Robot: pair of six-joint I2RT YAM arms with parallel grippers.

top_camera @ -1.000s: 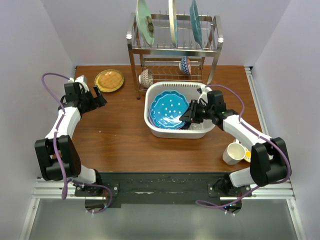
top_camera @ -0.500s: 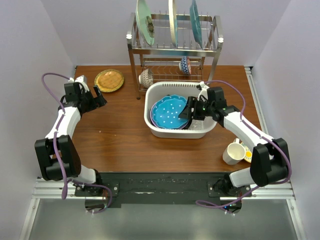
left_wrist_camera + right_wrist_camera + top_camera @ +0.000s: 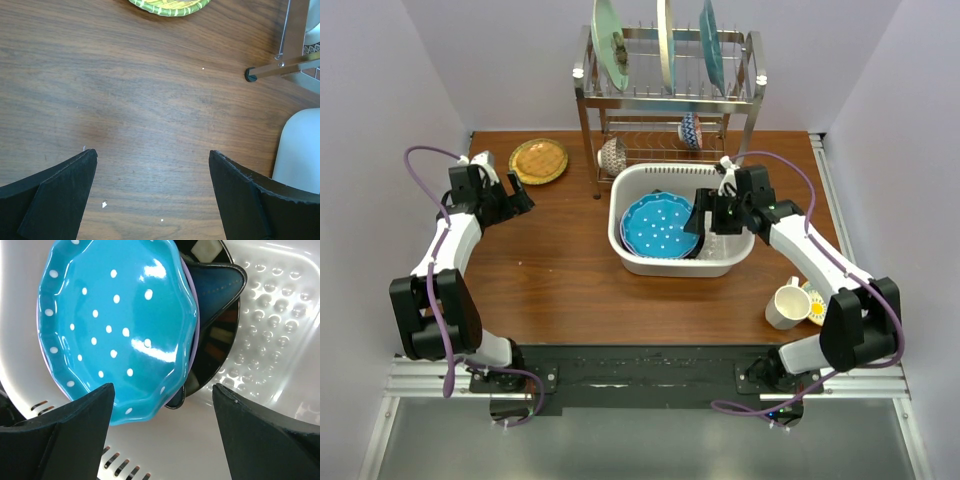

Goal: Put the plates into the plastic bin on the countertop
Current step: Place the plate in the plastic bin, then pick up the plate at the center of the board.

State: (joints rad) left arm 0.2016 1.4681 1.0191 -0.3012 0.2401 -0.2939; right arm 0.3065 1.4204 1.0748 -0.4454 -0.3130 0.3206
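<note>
My left gripper is over bare wood with its fingers open, so next it needs to go down toward the countertop and outward onto the green near rim (image 3: 535,183) (image 3: 171,11) of the amber patterned plate.
The white plastic bin (image 3: 672,266) stands mid-countertop (image 3: 550,260). A blue dotted plate (image 3: 658,224) lies in it on top of a stack; the right wrist view shows this plate (image 3: 115,325) over a lavender rim (image 3: 194,347), a blue star-shaped plate (image 3: 220,282) and a dark glossy plate (image 3: 220,347). My right gripper (image 3: 705,222) hovers open over the bin's right half, its jaws (image 3: 163,387) apart and holding nothing. An amber patterned plate (image 3: 538,160) lies at the back left. My left gripper (image 3: 516,200) is open just near it, over bare wood (image 3: 152,152).
A steel wire rack (image 3: 665,95) behind the bin holds three big upright plates, with two bowls (image 3: 613,155) on its lower shelf. One rack foot (image 3: 250,75) stands near the bin's corner (image 3: 300,145). A cream mug (image 3: 786,306) and small saucer (image 3: 816,306) sit front right.
My right gripper opened and let go of the blue dotted plate, which settled flat in the bin. The gripper drew back to the right. The left arm has not moved.
</note>
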